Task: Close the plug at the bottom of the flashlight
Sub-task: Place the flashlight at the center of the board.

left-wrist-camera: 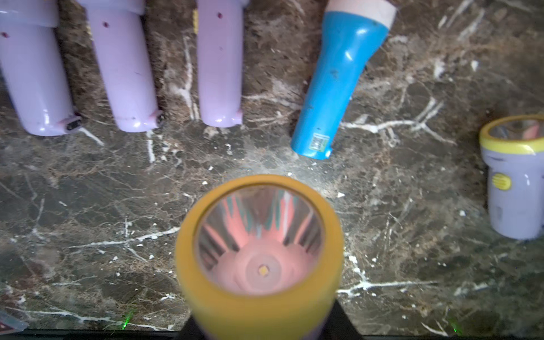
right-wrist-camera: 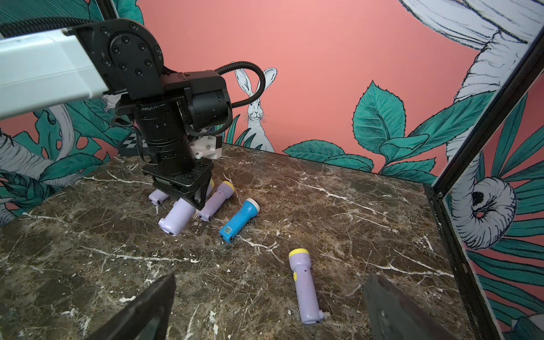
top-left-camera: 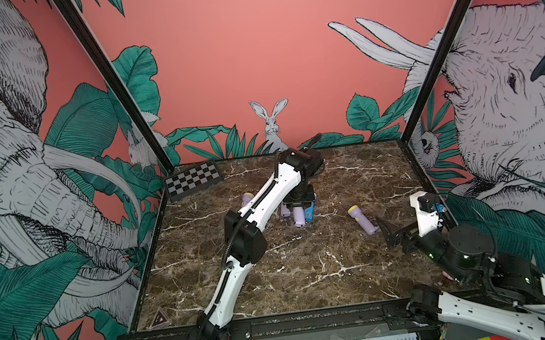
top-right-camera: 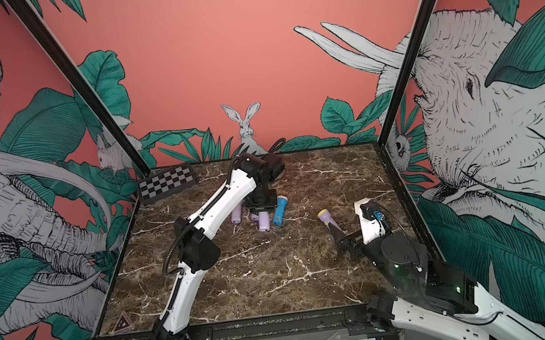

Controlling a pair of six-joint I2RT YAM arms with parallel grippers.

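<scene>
The left gripper moves past the blue flashlight toward the lone purple one next, then down to release, since bare marble between them lies below and beside it.
My left gripper [right-wrist-camera: 188,195] is shut on a purple flashlight [right-wrist-camera: 174,219] with a yellow head. It hangs tilted, bottom end down close to the marble table [top-left-camera: 295,275]. In the left wrist view its lens [left-wrist-camera: 259,250] faces the camera and the bottom is hidden. I cannot tell how its plug stands. In both top views it [top-left-camera: 299,218] shows under the left wrist [top-right-camera: 263,221]. A second purple flashlight [right-wrist-camera: 306,290] lies alone at the right, with its plug [right-wrist-camera: 323,314] sticking out sideways at the bottom. My right gripper [right-wrist-camera: 269,309] stands open just in front of it.
Three purple flashlights [left-wrist-camera: 123,64] and a blue one [left-wrist-camera: 338,82] lie in a row on the table behind the held one. A checkerboard [top-left-camera: 192,179] leans at the back left corner. Black frame posts [top-left-camera: 435,60] and printed walls close in the table.
</scene>
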